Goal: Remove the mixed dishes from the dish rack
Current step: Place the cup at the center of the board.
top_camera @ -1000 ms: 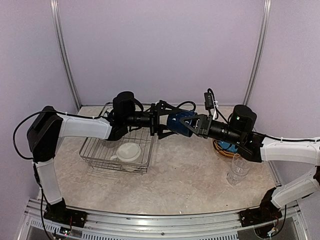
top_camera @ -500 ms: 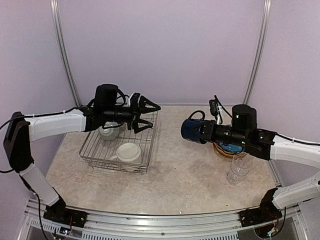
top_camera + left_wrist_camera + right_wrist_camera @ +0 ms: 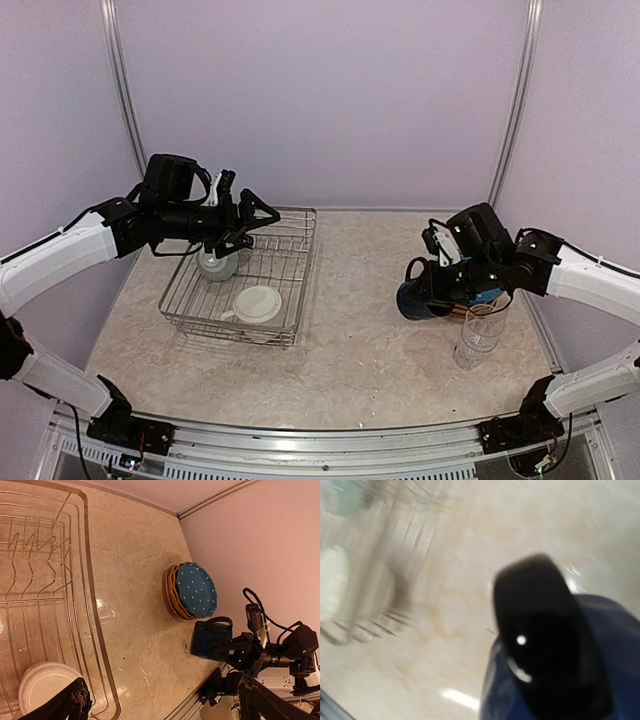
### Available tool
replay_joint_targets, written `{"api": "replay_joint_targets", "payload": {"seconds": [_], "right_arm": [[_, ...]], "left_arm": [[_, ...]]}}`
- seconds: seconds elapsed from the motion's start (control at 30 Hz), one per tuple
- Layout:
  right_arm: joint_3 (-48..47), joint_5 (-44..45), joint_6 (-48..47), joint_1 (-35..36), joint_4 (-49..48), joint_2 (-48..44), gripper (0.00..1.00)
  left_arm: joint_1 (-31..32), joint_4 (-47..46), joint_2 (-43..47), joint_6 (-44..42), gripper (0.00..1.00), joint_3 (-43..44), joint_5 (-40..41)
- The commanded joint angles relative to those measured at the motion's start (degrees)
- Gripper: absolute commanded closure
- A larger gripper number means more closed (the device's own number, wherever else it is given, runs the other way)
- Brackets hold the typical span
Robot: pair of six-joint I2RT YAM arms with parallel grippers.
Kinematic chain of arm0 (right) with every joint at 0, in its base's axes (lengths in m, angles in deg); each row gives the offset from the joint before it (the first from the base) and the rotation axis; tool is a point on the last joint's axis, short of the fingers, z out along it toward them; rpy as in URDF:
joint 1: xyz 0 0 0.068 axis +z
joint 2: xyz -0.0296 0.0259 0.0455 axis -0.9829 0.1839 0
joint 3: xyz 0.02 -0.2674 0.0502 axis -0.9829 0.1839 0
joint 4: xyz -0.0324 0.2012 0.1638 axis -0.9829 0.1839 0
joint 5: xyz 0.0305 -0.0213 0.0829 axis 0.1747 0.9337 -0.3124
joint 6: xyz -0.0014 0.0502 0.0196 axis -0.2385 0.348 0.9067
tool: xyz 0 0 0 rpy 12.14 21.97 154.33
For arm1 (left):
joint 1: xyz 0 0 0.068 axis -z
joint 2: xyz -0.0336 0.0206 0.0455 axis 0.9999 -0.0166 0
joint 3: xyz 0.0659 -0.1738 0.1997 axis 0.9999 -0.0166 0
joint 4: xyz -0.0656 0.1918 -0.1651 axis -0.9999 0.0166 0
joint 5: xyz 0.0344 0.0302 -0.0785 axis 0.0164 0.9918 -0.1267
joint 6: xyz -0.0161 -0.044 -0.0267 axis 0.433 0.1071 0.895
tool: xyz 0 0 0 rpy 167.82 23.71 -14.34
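I should next tilt my right gripper down and lower the navy mug (image 3: 412, 303) toward the front rail onto the tabletop spot beside the clear glass, because that spot is empty.
My right gripper (image 3: 428, 288) is shut on the navy mug (image 3: 412, 303) and holds it low over the table, just left of the plate stack. In the blurred right wrist view the mug's black handle stands in front of it. The left wrist view shows the mug (image 3: 210, 639) beside the blue dotted plate (image 3: 196, 589), which lies on yellow-orange plates (image 3: 171, 594). My left gripper (image 3: 255, 222) is open and empty above the back of the dish rack (image 3: 290, 330). A cream mug (image 3: 258, 303) and a pale bowl (image 3: 217, 265) sit in the rack. A clear glass (image 3: 477, 338) stands at the right.
The rack's wire floor and plate prongs (image 3: 35, 555) fill the left of the left wrist view, with the cream mug (image 3: 45, 687) at the bottom. The purple back wall and side walls close in the table. The table's front rail (image 3: 320, 440) runs along the near edge.
The left gripper has drawn back left from the middle to above the rack, empty. The right gripper has carried the navy mug right and down towards the table beside the plates.
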Motion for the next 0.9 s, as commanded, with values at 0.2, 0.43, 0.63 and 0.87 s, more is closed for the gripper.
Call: {"api": "replay_joint_targets", "payload": {"seconds": [0.2, 0.43, 0.63, 0.87], "right_arm": [[-10.3, 4.4, -3.4, 0.2, 18.3, 15.4, 1.00], [-11.4, 4.8, -3.9, 0.3, 20.7, 21.8, 1.00], [-10.7, 6.0, -4.6, 0.5, 20.9, 25.9, 1.00], [-9.7, 7.2, -6.0, 0.7, 18.9, 25.9, 0.79]], "left_arm": [[0.4, 11.6, 9.2, -4.7, 0.01, -2.9, 5.9], [0.4, 17.5, 10.1, -8.4, 0.01, -3.1, 8.6], [0.9, 23.6, 7.4, -8.5, 0.01, -4.2, 11.2], [2.4, 28.6, 1.8, -8.3, 0.01, -3.1, 13.9]]}}
